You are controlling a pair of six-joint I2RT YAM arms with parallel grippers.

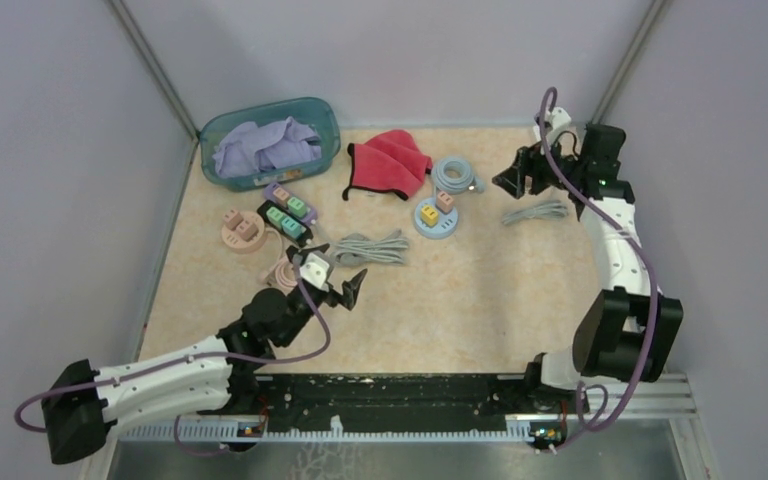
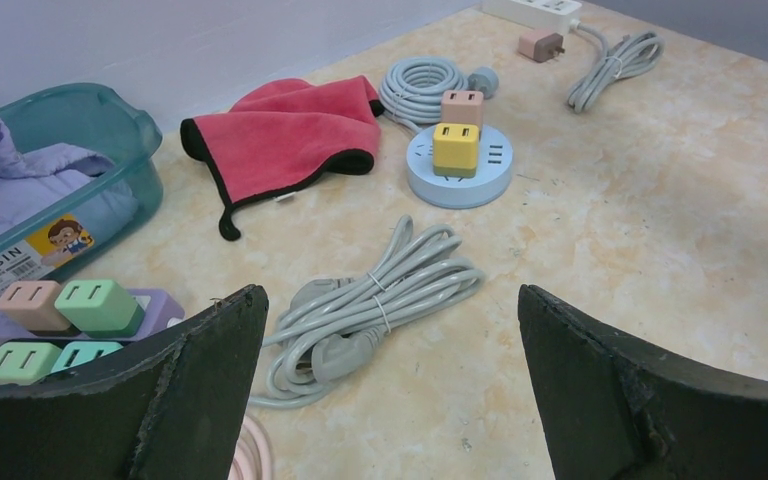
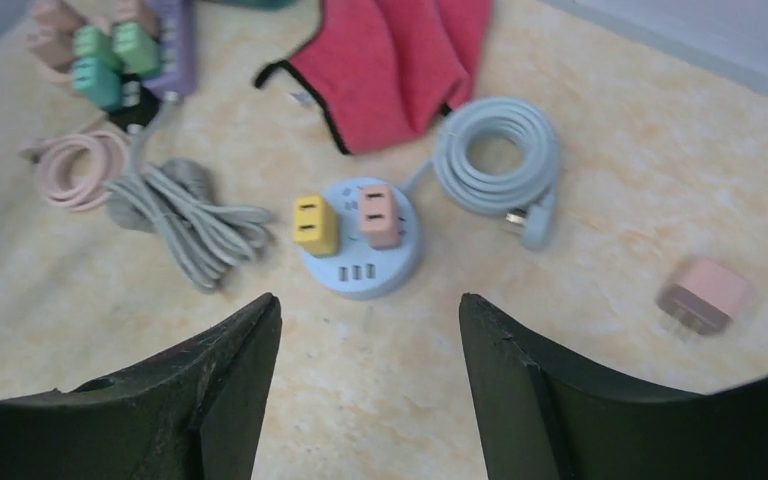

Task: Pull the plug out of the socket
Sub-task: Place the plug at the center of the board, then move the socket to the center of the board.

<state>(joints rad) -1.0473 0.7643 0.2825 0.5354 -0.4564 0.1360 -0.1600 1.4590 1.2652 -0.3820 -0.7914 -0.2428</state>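
My left gripper moves outward and to the right in the top view next, then down around the yellow plug (image 1: 428,213) (image 2: 456,147), since that stands closer than the pink plug.
A round blue socket (image 1: 438,226) stands mid-table with a yellow plug (image 1: 428,213) and a pink plug (image 1: 445,200) stuck in its top. It shows in the left wrist view (image 2: 460,185) and in the right wrist view (image 3: 360,268), with the yellow plug (image 3: 314,224) and the pink plug (image 3: 379,214) upright. My left gripper (image 1: 345,288) is open and empty, raised over the table near a grey cable bundle (image 2: 375,300). My right gripper (image 1: 510,180) is open and empty, raised to the right of the socket. In the wrist views both the left gripper (image 2: 390,295) and the right gripper (image 3: 368,300) hold nothing.
A teal basin (image 1: 270,140) with lilac cloth stands back left. A red cloth (image 1: 390,162), a coiled grey cord (image 1: 455,173), a purple strip (image 1: 290,203) with green and pink plugs, a pink round socket (image 1: 244,230), a loose pink plug (image 3: 705,293) and another cable bundle (image 1: 537,211) lie around.
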